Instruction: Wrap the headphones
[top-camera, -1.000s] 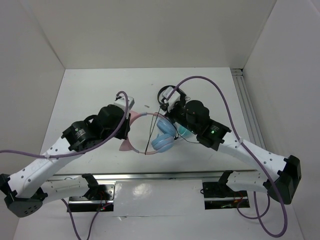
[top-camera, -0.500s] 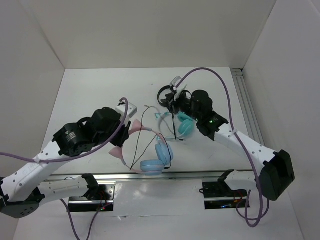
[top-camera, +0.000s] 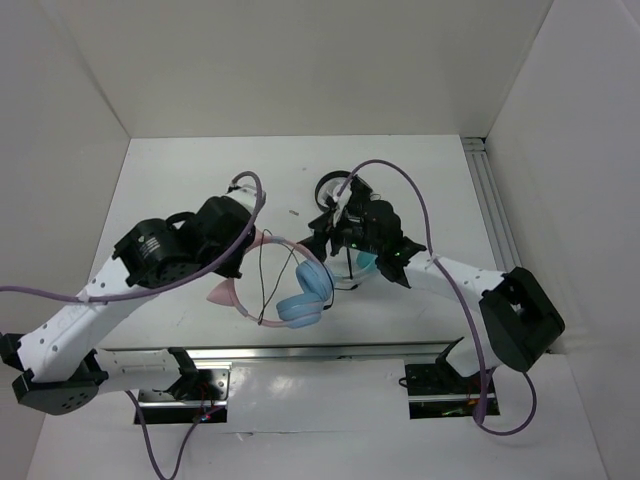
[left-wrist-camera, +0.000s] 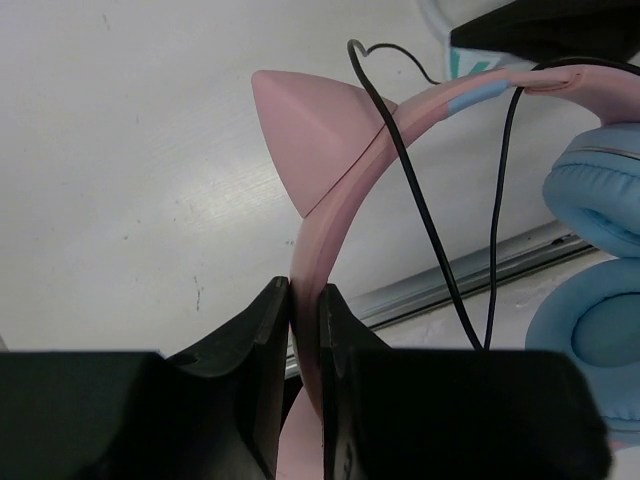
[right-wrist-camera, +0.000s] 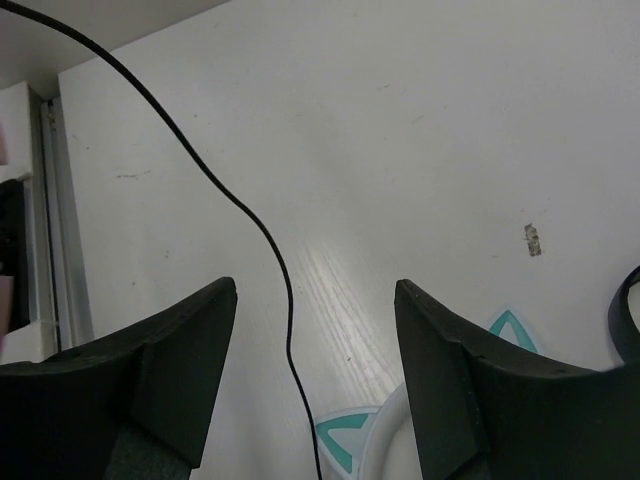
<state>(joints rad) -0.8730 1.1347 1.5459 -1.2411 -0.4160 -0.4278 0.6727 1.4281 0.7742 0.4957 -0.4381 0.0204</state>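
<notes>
The loose piece of thin black cable already runs between my open right gripper's fingers, so I should lower them along it and close.
The headphones (top-camera: 300, 292) have a pink cat-eared headband (left-wrist-camera: 345, 190), light blue ear cups (left-wrist-camera: 598, 205) and a thin black cable (left-wrist-camera: 420, 205) hanging in loops. My left gripper (left-wrist-camera: 305, 292) is shut on the headband just below one pink ear (left-wrist-camera: 312, 130), holding the headphones over the table's front middle. My right gripper (right-wrist-camera: 315, 290) is open, just right of the headband in the top view. The cable (right-wrist-camera: 265, 225) runs loose between its fingers, touching neither. From above, the left gripper (top-camera: 250, 245) is at the band's left end and the right gripper (top-camera: 322, 238) by its right end.
White-and-teal cat-ear headphones (top-camera: 366, 262) lie under the right wrist, with a teal ear (right-wrist-camera: 345, 440) showing below the right fingers. Small black headphones (top-camera: 335, 186) sit behind them. A metal rail (top-camera: 300, 350) runs along the table's front edge and another (top-camera: 490, 200) along its right side.
The right gripper has opened and let the cable go. The left gripper, still shut on the headband, has swung the headphones down and left, so the ear cups now hang lower.
</notes>
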